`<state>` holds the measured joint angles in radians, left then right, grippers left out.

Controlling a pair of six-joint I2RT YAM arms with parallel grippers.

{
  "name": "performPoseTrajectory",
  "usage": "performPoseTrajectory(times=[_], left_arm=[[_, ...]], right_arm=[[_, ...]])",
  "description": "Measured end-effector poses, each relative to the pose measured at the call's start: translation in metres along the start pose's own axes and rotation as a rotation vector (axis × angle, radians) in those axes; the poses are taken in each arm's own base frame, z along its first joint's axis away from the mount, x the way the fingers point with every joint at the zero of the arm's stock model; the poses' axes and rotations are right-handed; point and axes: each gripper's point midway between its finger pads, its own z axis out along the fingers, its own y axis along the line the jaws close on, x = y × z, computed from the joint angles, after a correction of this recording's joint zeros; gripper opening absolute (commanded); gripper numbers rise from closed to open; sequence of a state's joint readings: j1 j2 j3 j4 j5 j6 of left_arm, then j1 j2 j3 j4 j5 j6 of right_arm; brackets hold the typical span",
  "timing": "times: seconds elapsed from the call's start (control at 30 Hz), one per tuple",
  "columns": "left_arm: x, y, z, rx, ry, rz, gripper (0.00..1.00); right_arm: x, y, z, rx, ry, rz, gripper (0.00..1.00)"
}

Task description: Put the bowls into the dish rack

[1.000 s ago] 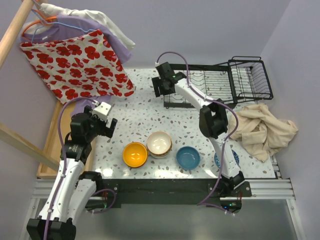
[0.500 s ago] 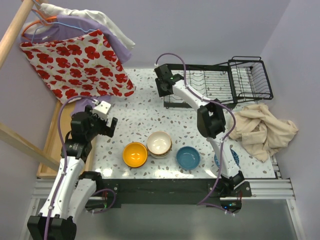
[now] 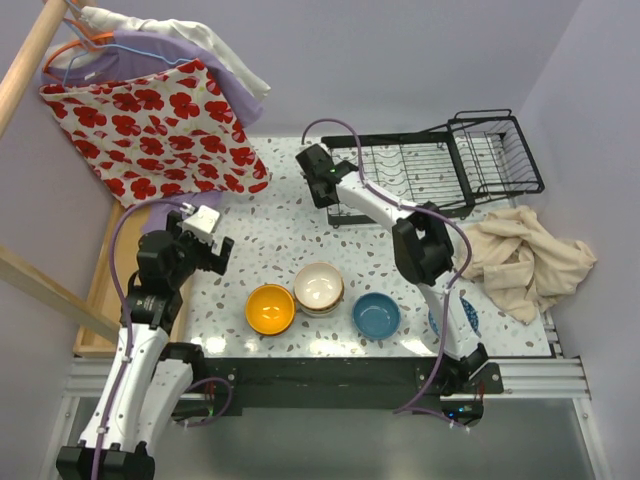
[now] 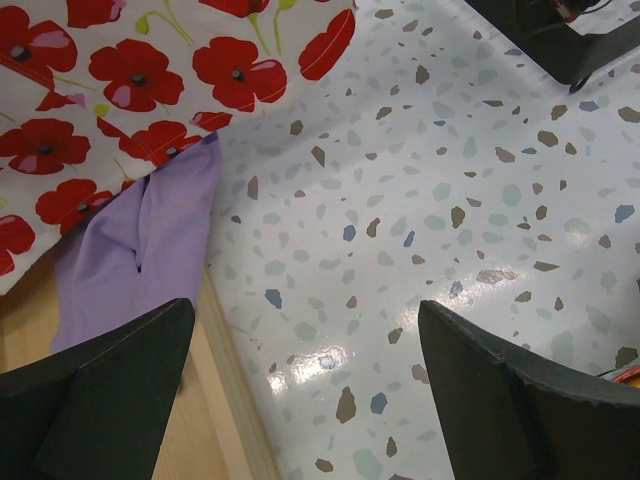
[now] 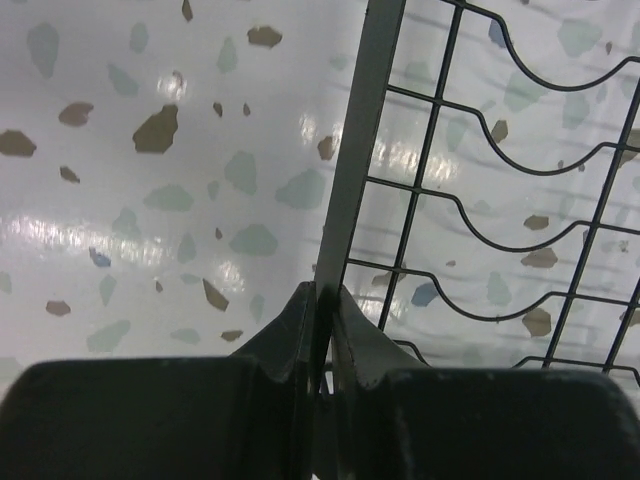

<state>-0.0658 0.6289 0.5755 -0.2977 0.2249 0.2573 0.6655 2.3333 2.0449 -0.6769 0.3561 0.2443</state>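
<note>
The tabletop (image 3: 359, 264) beside the blue bowl is clear and lies back of the rack's rim bar, so my right gripper should pull the bar back toward that bowl and let go of it.
The black wire dish rack (image 3: 430, 165) stands at the back right of the table. My right gripper (image 3: 328, 190) is shut on the rack's left rim bar (image 5: 365, 130), with the jaws (image 5: 322, 300) pinching the bar from both sides. Near the front edge sit three bowls: an orange-yellow one (image 3: 270, 308), a cream one (image 3: 318, 286) stacked on another bowl, and a plain blue one (image 3: 376, 315). A blue-white patterned bowl (image 3: 470, 315) shows partly behind the right arm. My left gripper (image 3: 205, 245) hangs open over bare table (image 4: 305, 380) at the left, holding nothing.
A beige towel (image 3: 520, 255) lies crumpled right of the bowls. A red poppy cloth (image 3: 160, 125) and a purple cloth (image 4: 140, 240) hang over the back left. A wooden tray (image 3: 105, 280) borders the table's left edge.
My right gripper has closed on the rack's left rim bar and shifted slightly left, nudging the rack with it. The left arm has barely moved.
</note>
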Motion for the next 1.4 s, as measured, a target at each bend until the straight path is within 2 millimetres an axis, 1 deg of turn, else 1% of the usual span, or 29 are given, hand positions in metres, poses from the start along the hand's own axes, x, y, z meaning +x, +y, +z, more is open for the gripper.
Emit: performPoseTrajectory(times=[0.2, 0.4, 0.53, 0.73, 0.9, 1.2, 1.4], left_arm=[[0.002, -0.001, -0.003, 0.001, -0.01, 0.031, 1.0], [0.0, -0.001, -0.008, -0.003, -0.036, 0.074, 1.0], [0.006, -0.004, -0.01, 0.004, -0.042, 0.098, 1.0], [0.018, -0.009, -0.008, 0.023, -0.026, 0.117, 1.0], [0.026, -0.012, -0.006, 0.039, -0.012, 0.124, 1.0], [0.026, -0.015, -0.002, 0.062, -0.017, 0.126, 1.0], [0.033, -0.02, 0.001, 0.084, -0.01, 0.124, 1.0]], right_arm=[[0.024, 0.017, -0.022, -0.025, 0.03, -0.071, 0.0], [0.053, 0.04, -0.045, -0.118, 0.071, -0.171, 0.0], [0.069, 0.043, -0.059, -0.169, 0.097, -0.22, 0.0], [0.097, 0.034, -0.077, -0.209, 0.134, -0.28, 0.0], [0.115, 0.024, -0.09, -0.237, 0.157, -0.353, 0.0], [0.156, -0.003, -0.113, -0.267, 0.184, -0.485, 0.0], [0.183, -0.022, -0.127, -0.269, 0.18, -0.527, 0.0]])
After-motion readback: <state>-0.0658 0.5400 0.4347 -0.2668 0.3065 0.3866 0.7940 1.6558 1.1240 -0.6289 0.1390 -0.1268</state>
